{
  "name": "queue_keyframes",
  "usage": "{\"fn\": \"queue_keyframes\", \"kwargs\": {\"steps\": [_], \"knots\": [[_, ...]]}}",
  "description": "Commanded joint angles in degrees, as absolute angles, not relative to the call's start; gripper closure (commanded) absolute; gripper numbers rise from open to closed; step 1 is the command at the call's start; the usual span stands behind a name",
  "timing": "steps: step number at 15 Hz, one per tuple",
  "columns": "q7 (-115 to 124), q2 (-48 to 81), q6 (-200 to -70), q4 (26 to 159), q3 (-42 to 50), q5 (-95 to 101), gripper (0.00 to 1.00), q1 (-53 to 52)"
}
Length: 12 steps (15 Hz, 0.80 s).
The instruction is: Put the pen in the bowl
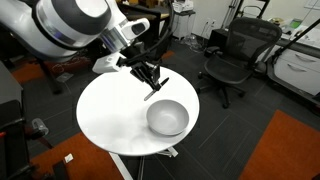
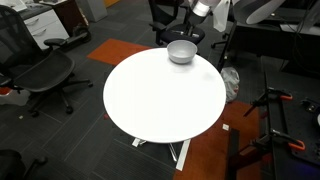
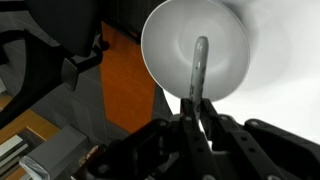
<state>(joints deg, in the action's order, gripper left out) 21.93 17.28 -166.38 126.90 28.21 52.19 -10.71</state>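
Observation:
I will next move my gripper outward and down over the bowl's hollow (image 1: 168, 118) to let go of the pen (image 1: 153, 92), which my gripper still holds well above the bowl.
My gripper (image 1: 152, 84) hangs above the round white table (image 1: 105, 115), just beside the bowl's (image 1: 167, 117) far-left rim, and is shut on the pen (image 1: 153, 92), a thin stick whose light end pokes down from the fingers. In the wrist view the pen (image 3: 198, 70) juts out from between the closed jaws (image 3: 195, 108) and lies over the bowl's (image 3: 170, 45) light hollow. The bowl (image 2: 181, 51) also stands at the table's far edge in an exterior view, where the gripper shows at the top.
Black office chairs (image 1: 232, 55) (image 2: 45, 70) stand around the table. The table (image 2: 165, 95) has a thin pedestal base. Orange carpet patches (image 1: 290, 150) lie on the dark floor. Desks and equipment stand further back.

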Motion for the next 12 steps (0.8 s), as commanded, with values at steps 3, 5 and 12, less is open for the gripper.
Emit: {"fn": "queue_keyframes", "kwargs": {"steps": [3, 5, 12], "knots": [[23.93, 23.89, -175.52, 124.53, 28.44, 48.74, 0.97, -6.85], [23.56, 25.47, -177.15, 123.68, 28.48, 47.76, 0.97, -5.83], [23.62, 29.88, -180.84, 119.15, 28.36, 44.46, 0.97, -3.49]]}}
